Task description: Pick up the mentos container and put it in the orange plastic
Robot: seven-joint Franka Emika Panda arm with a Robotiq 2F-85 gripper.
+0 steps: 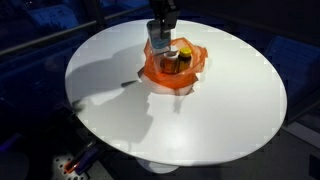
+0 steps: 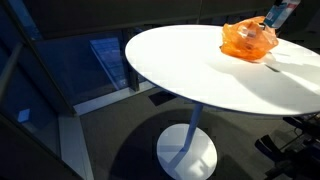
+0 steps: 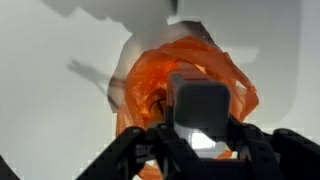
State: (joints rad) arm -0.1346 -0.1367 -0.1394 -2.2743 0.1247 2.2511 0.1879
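Note:
The mentos container hangs above the orange plastic's rim. So I will move my gripper over the open plastic (image 1: 153,67) (image 3: 151,88) and lower it beside the bottles inside to release the container.
The orange plastic (image 1: 160,72) lies crinkled like a shallow bowl at the far middle of the round white table (image 1: 220,110); it also shows in an exterior view (image 2: 245,42) and in the wrist view (image 3: 145,95). My gripper (image 1: 160,36) hangs just above its far edge, shut on the mentos container (image 1: 157,44), a small white tub with a blue label. In the wrist view the container (image 3: 198,105) sits between my fingers (image 3: 200,135), directly over the orange plastic. In an exterior view the gripper (image 2: 278,14) holds the tub (image 2: 271,21) over the plastic's rim.
An orange-yellow bottle (image 1: 172,62) and a dark bottle (image 1: 185,56) stand inside the orange plastic. The table stands on a white pedestal base (image 2: 188,152). Dark floor and a window wall surround it.

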